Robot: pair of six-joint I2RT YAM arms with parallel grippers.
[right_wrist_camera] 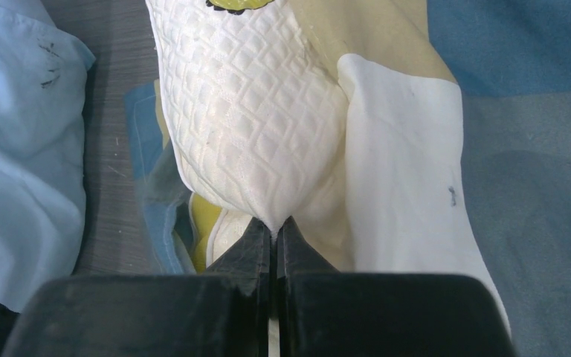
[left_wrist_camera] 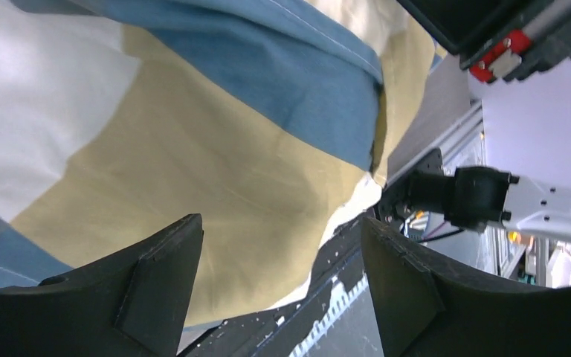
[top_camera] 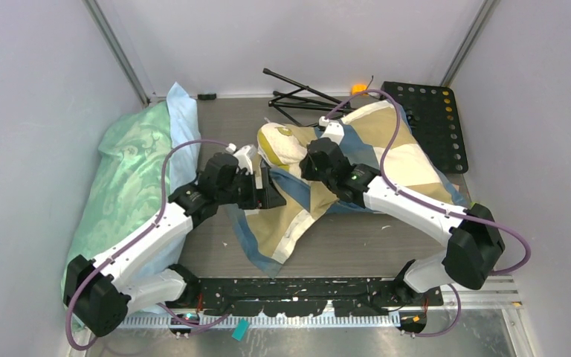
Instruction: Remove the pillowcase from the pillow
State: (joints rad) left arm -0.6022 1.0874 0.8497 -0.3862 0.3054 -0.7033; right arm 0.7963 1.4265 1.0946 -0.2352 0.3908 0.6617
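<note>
My right gripper holds the quilted pillow, which is still partly inside the pillowcase. I should raise my right gripper and move it outward toward the black folded tripod, then let go of the pillow.
The pillowcase, in blocks of blue, tan and cream-white, lies crumpled across the middle of the table. The cream quilted pillow sticks out of its left end. My right gripper is shut on a pinch of the pillow's quilted cover, and its tips meet on the cloth. The pillowcase's white block lies just right of that. My left gripper is open over the pillowcase's near flap. In the left wrist view the tan cloth lies beyond the spread fingers, with nothing between them.
A mint-green patterned pillow with light blue cloth fills the left side. A black folded tripod and a black perforated plate sit at the back. The black base rail runs along the near edge. Walls close in on the left, back and right sides.
</note>
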